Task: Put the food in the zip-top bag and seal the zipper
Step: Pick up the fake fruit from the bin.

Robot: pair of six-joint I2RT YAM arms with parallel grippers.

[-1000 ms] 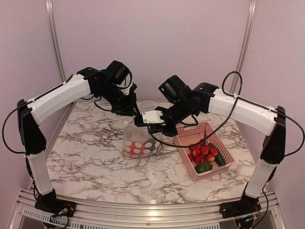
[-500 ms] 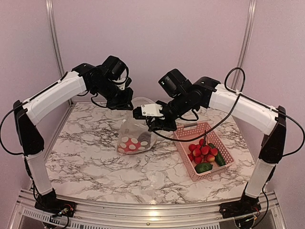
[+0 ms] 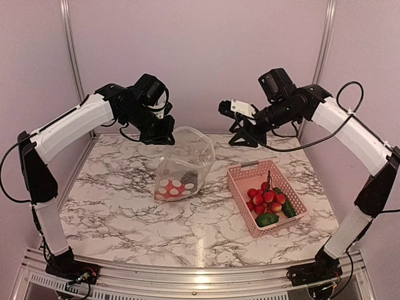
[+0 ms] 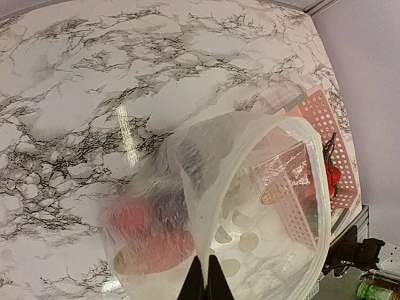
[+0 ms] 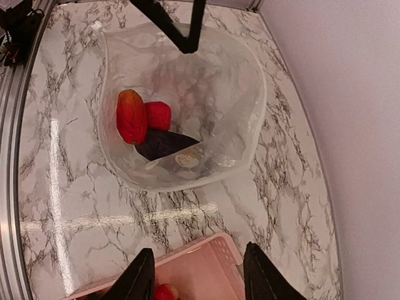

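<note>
The berries' stem (image 3: pixel 269 179) sticks up below my right gripper and to its right in the top view. I will lower the open fingers that way so that they are on both sides of it.
The clear zip-top bag (image 3: pixel 185 164) with white dots stands with its bottom on the table and its mouth wide open. My left gripper (image 3: pixel 164 135) is shut on the bag's rim and holds it up; in the left wrist view the closed fingertips (image 4: pixel 204 282) pinch the rim of the bag (image 4: pixel 262 181). In the right wrist view the bag (image 5: pixel 215 94) holds an orange-red piece (image 5: pixel 131 115), a red round fruit (image 5: pixel 159 115) and a purple eggplant (image 5: pixel 164 144). My right gripper (image 3: pixel 244 136) is open and empty, above the far end of the basket (image 5: pixel 206 269).
The pink slotted basket (image 3: pixel 240 170) sits right of the bag and holds several red berries (image 3: pixel 265 196), a green pepper (image 3: pixel 267 219) and a cucumber (image 3: pixel 289 209). The basket also shows in the left wrist view (image 4: pixel 320 122). Metal frame posts stand at the back corners.
My right gripper has pulled away from the bag's mouth, up and to the right, and now hangs open over the basket's far end. The left gripper lifted the rim slightly.
</note>
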